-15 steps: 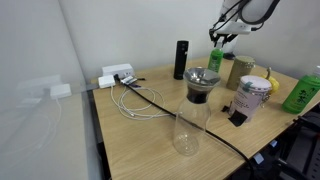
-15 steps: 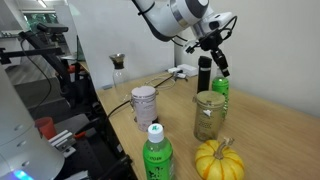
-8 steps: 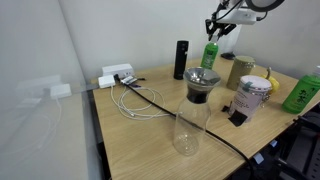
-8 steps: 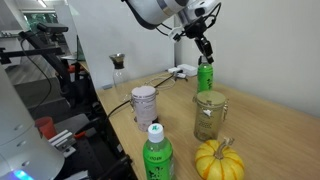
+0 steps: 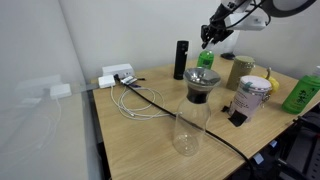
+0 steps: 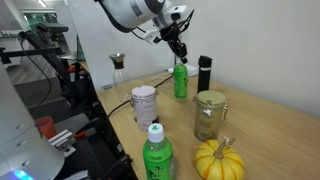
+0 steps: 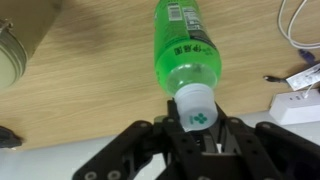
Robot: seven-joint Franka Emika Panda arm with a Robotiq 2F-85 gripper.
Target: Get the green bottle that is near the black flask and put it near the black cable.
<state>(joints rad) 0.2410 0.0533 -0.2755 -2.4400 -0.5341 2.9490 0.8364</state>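
Note:
I will next move my gripper from near the flask (image 6: 204,74), where the bottle still hangs, toward the carafe and down to release the bottle beside the black cable.
The small green bottle (image 5: 205,59) hangs from my gripper (image 5: 210,40), which is shut on its pale cap, and it is held above the table. In the wrist view the bottle (image 7: 185,45) points away from me, with the cap between the fingers of the gripper (image 7: 196,125). In an exterior view the bottle (image 6: 181,80) is to the left of the black flask (image 6: 204,74), under the gripper (image 6: 180,55). The flask (image 5: 180,59) stands upright near the back edge. The black cable (image 5: 152,96) runs across the tabletop past the carafe.
A glass carafe (image 5: 195,112) with a dark dripper stands mid-table. White looped wires (image 5: 138,106) and a white power strip (image 5: 117,75) lie near the cable. A glass jar (image 6: 209,115), a small pumpkin (image 6: 219,160), a printed tin (image 6: 145,103) and a larger green bottle (image 6: 155,155) stand nearby.
My gripper has lifted the green bottle from beside the jar and carried it past the black flask, toward the carafe and the power strip.

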